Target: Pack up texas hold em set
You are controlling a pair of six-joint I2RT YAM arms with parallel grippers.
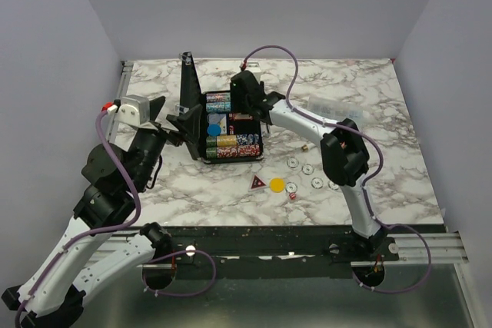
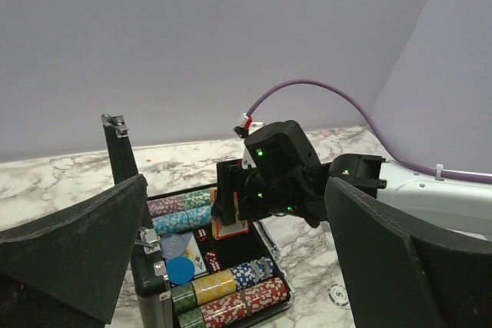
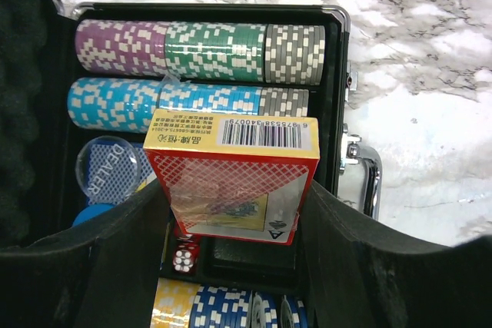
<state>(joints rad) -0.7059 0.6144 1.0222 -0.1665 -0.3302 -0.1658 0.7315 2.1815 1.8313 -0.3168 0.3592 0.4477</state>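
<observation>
My right gripper will next release the red card deck [image 3: 231, 182] down and back, as the empty slot beside the red dice is there.
The black case [image 1: 265, 144] lies open at mid-table, its lid [image 1: 188, 82] standing upright on the left. Rows of multicoloured chips [image 3: 200, 51] fill it, with a blue disc [image 1: 214, 130] and a clear dealer button [image 3: 108, 167]. My right gripper [image 3: 234, 213] is shut on a red card deck [image 3: 231, 182], holding it tilted just above the case's middle slot, next to red dice [image 3: 183, 257]. My left gripper [image 1: 179, 123] is open and empty at the case's left edge, its fingers [image 2: 77, 251] wide apart. A red triangle [image 1: 258, 183], a yellow disc [image 1: 277, 185] and white buttons [image 1: 307, 168] lie loose on the table.
A clear plastic box [image 1: 330, 105] lies at the back right behind the right arm. A small red die [image 1: 292, 196] sits by the yellow disc. The case's metal handle [image 3: 367, 178] faces right. Grey walls close in the marble table [image 1: 384, 136] on three sides.
</observation>
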